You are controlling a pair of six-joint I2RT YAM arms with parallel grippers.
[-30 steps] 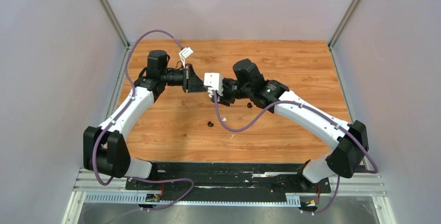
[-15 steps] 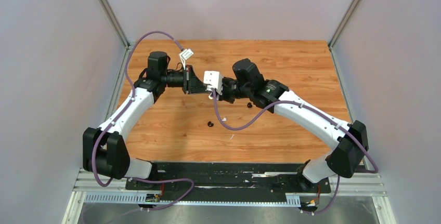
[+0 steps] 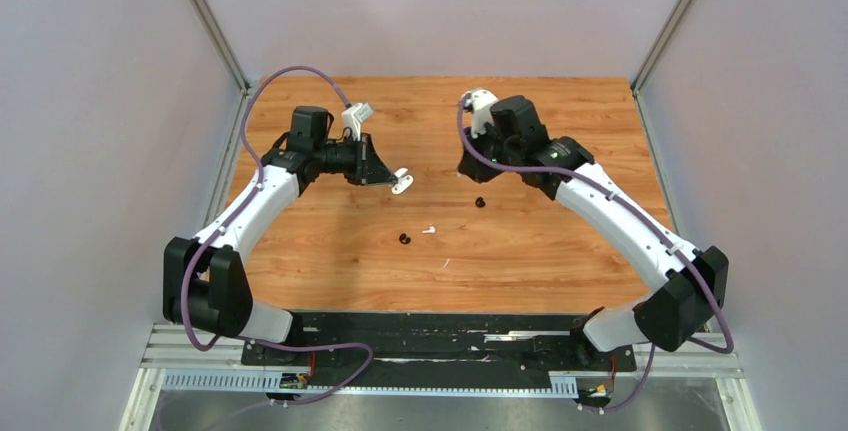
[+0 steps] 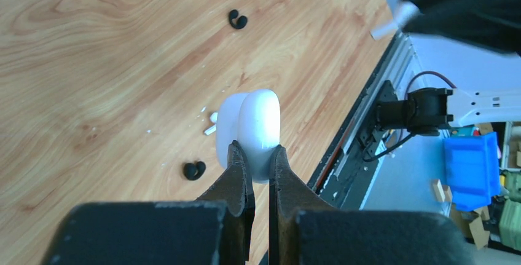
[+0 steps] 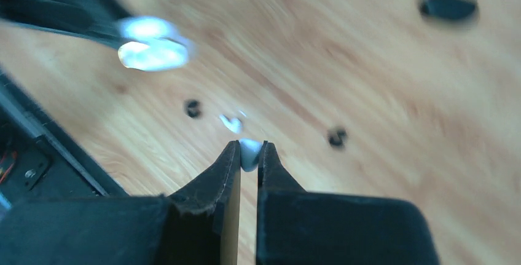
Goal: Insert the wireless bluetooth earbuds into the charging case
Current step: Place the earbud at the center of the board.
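Next, my right gripper moves back, down and to the right in the top view and releases its white earbud on open wood, clear of other earbuds.
My left gripper (image 3: 392, 179) (image 4: 258, 154) is shut on the white charging case (image 3: 402, 183) (image 4: 257, 131) and holds it above the table, left of centre. My right gripper (image 3: 466, 169) (image 5: 250, 148) is lifted at the back right, shut on a small white earbud (image 5: 250, 153) pinched at its fingertips. On the wood lie a second white earbud (image 3: 429, 230) (image 5: 231, 122) and two black earbuds (image 3: 404, 239) (image 3: 479, 202) (image 4: 194, 170) (image 4: 237, 19). In the right wrist view the case (image 5: 150, 47) is a blurred white shape at the upper left.
The wooden table (image 3: 560, 251) is walled by grey panels on three sides. A black rail (image 3: 450, 336) with both arm bases runs along the near edge. Purple cables loop over each arm. A blurred dark spot (image 5: 448, 7) shows on the wood.
The right gripper closed, then swung away from the case to the back right with a white earbud in its tips. The left arm shifted a little, still holding the case.
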